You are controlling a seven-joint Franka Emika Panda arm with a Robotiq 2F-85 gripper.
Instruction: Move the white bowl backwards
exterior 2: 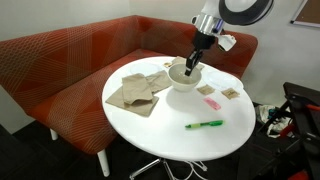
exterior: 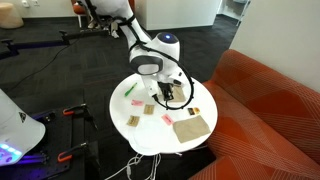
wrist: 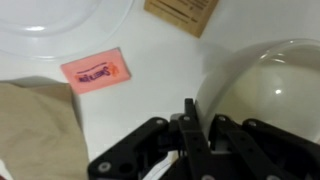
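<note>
The bowl is short of the table's edge by the red sofa, so the robot's gripper will next move the bowl outward toward that edge and then let go of the bowl's rim.
The white bowl is held up above the round white table. In the wrist view the bowl fills the right half. My gripper is closed over the bowl's near rim, one finger outside the wall and the other inside. In an exterior view the gripper reaches down onto the bowl's rim from above. In an exterior view the gripper hangs over the table's middle and mostly hides the bowl.
Tan cloths lie beside the bowl toward the red sofa. A green marker, a pink packet and a brown packet lie on the table. The pink packet and a cloth show in the wrist view.
</note>
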